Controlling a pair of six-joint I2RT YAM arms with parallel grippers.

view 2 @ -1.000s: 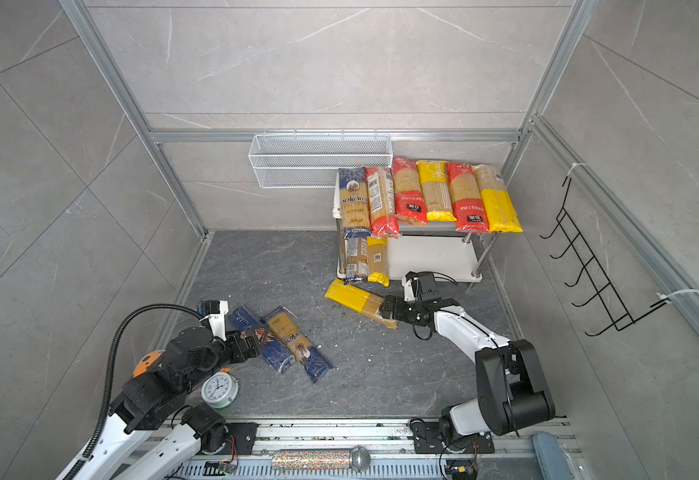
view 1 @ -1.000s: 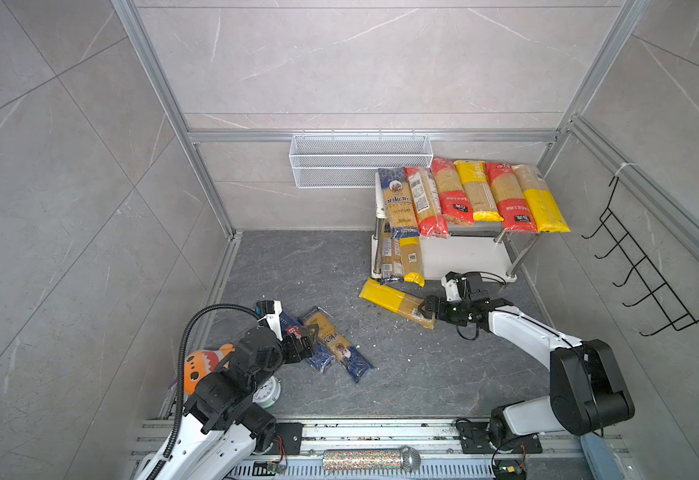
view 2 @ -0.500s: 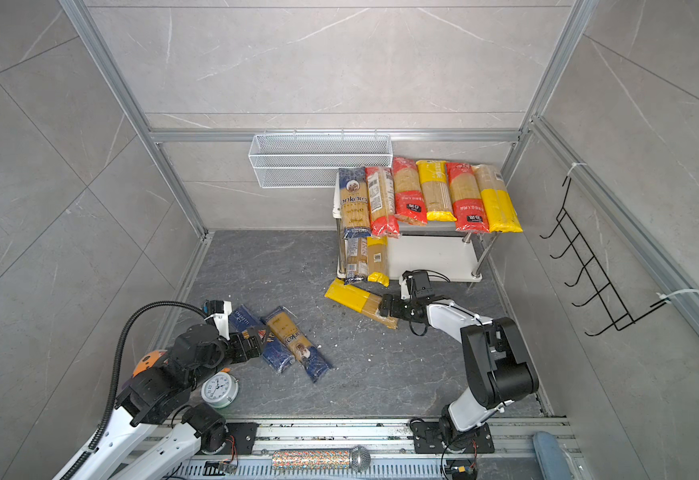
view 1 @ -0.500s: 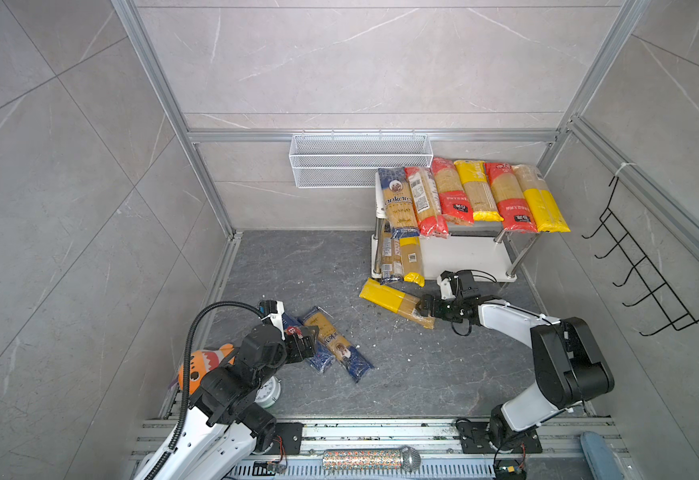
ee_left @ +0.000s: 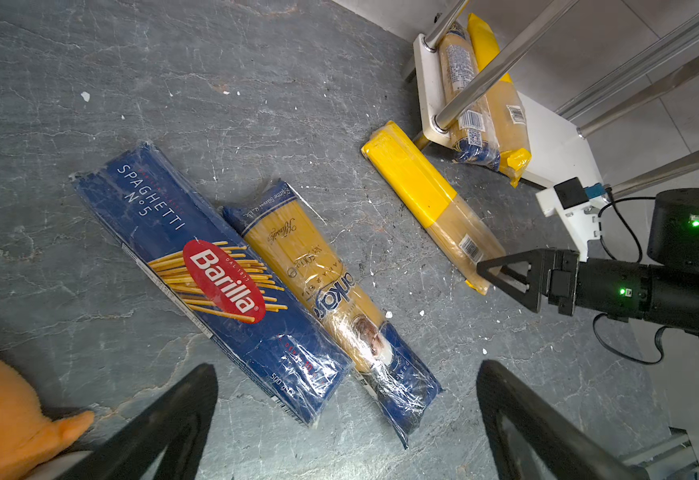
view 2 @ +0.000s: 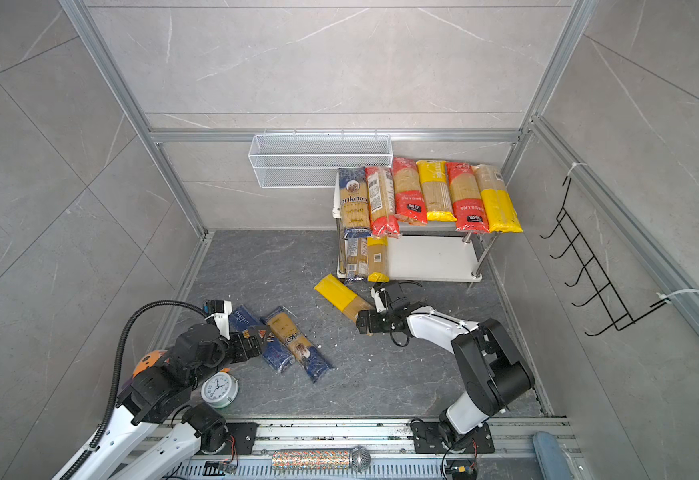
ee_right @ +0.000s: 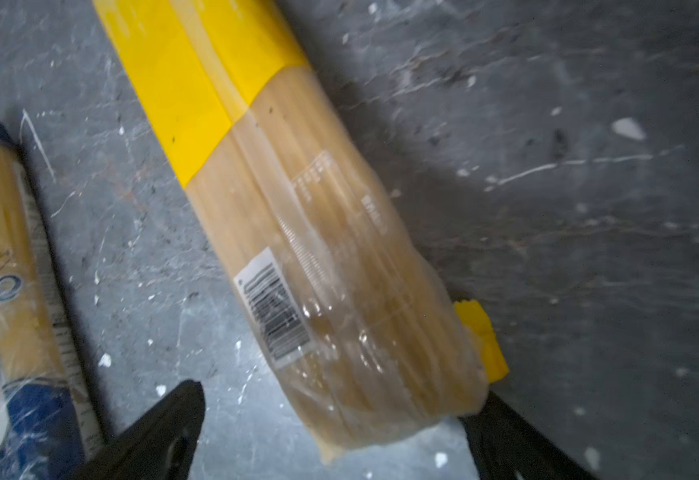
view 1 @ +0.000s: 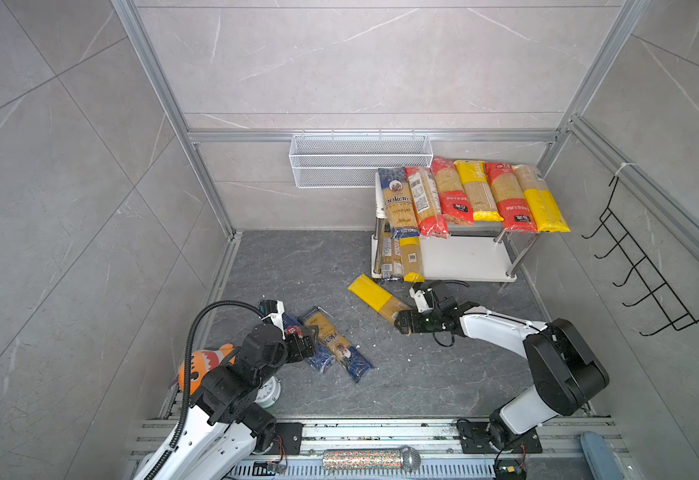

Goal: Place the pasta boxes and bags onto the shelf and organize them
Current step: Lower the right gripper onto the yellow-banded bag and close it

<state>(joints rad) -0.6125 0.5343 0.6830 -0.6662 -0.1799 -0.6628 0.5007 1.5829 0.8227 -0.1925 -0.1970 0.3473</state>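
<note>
My gripper's fingers are above the yellow-ended bag, with its clear barcoded part (view 1: 395, 313) (ee_right: 309, 280) below and outward of them. My right gripper will next lower outward onto that part and turn in line with the bag.
A clear spaghetti bag with a yellow end (view 1: 376, 297) (view 2: 341, 297) (ee_right: 297, 232) lies slantwise on the floor in front of the shelf (view 1: 464, 257) (view 2: 430, 257). My right gripper (view 1: 401, 322) (view 2: 364, 322) (ee_right: 339, 436) is open, its fingers on either side of that bag's near end. To the left lie a dark blue Barilla box (ee_left: 198, 266) (view 2: 243, 322) and a blue-ended bag (ee_left: 331, 291) (view 1: 337, 345), side by side. Over their near ends my left gripper (ee_left: 345, 415) (view 1: 310, 338) hangs open, holding nothing. Several packs (view 1: 472, 195) cover the shelf's upper board, and two packs (view 1: 401, 257) lie at the left of the lower board.
A white wire basket (view 1: 358, 160) hangs on the back wall and a black hook rack (view 1: 647, 270) on the right wall. An orange plush (view 1: 202, 365) and an alarm clock (view 2: 218, 388) sit by the left arm's base. A microphone (view 1: 370, 459) lies on the front rail.
My right gripper has moved left and toward the front, to the near end of the yellow-ended bag, while staying open. The left arm has barely moved.
</note>
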